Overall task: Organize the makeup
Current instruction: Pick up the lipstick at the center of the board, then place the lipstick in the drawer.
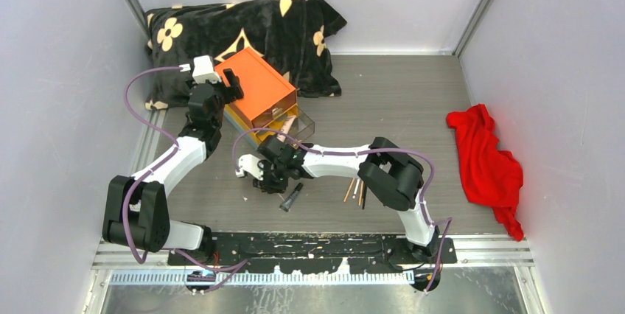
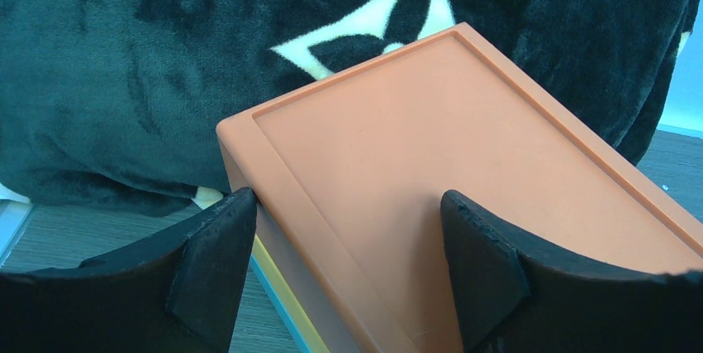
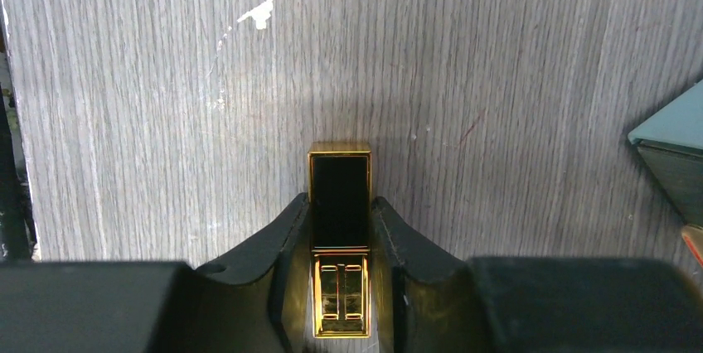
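Observation:
I will raise my right gripper next, carry the lipstick outward over the clear drawer [image 1: 302,128] and release there, as that drawer is open outward of the gripper.
My right gripper [image 3: 341,201] is shut on the gold-black lipstick [image 3: 340,179], which lies flat on the grey wood table, one finger pressed to each long side. In the top view that gripper [image 1: 276,175] hangs low just in front of the drawer box and hides the lipstick. A black tube [image 1: 291,197] lies beside it, and thin tan and black brushes [image 1: 354,190] lie further right. A pink tube [image 1: 286,127] pokes out of the box's open clear drawer [image 1: 302,128]. My left gripper [image 2: 348,204] stands open astride the box's orange lid [image 2: 431,171], its left finger against the lid's edge.
The orange-topped drawer box [image 1: 254,85] leans against a black flower-print blanket [image 1: 243,30] at the back left. A red cloth [image 1: 486,163] lies at the right wall. A dark teal corner [image 3: 673,142] juts in at the right of the right wrist view.

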Motion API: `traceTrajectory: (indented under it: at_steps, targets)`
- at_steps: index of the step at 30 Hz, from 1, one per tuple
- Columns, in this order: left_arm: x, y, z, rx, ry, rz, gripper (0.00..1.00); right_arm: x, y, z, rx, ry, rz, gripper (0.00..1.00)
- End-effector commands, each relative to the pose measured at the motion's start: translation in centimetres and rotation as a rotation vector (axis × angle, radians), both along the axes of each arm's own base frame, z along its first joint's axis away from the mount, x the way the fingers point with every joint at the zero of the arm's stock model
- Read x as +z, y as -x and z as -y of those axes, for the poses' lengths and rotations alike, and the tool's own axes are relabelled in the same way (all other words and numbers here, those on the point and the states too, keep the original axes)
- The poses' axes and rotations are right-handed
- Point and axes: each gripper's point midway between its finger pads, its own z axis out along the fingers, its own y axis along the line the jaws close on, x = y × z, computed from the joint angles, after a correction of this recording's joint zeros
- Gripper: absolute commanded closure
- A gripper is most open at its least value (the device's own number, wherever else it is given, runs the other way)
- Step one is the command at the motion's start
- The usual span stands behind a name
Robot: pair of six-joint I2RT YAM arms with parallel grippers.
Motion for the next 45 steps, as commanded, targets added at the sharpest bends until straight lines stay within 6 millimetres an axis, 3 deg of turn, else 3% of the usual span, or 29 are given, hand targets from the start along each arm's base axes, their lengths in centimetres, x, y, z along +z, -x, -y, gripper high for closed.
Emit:
traceTrajectory:
  at_steps: [1,9,15,18,24,29,33,38,45]
  targets:
    - [-12.4,4.5,2.3,-0.165,-0.098,-0.425,0.22,2.8,-0.6,-0.7,-0.032,-0.062,0.021,0.85]
    - [-12.4,4.5,2.3,-0.164,-0.099,-0.425,0.22,9.3,1.9,-0.7,-0.032,-0.118,0.104,0.88]
    - [-12.3,4.4,2.3,-0.164,-0.098,-0.424,0.22,16.7,3.1,-0.5,-0.045,-0.245,0.13,0.88]
    - [-12.3,4.4,2.3,-0.164,-0.098,-0.421,0.22,20.2,2.4,0.0,-0.094,-0.295,0.176,0.87]
    - [-12.4,4.5,2.3,-0.166,-0.098,-0.424,0.22,24.2,-3.6,1.6,-0.337,-0.371,0.268,0.85]
    - [-12.3,4.4,2.3,-0.166,-0.099,-0.422,0.22,23.8,-9.2,2.8,-0.479,-0.39,0.244,0.84]
    - [-12.3,4.4,2.4,-0.167,-0.099,-0.423,0.22,23.0,-12.0,3.3,-0.518,-0.392,0.233,0.84]
    - [-12.4,4.4,2.3,-0.167,-0.099,-0.424,0.22,20.7,-14.5,3.8,-0.542,-0.359,0.213,0.82]
    - [-12.3,4.4,2.4,-0.167,-0.097,-0.423,0.22,17.4,-15.6,4.4,-0.564,-0.297,0.181,0.78]
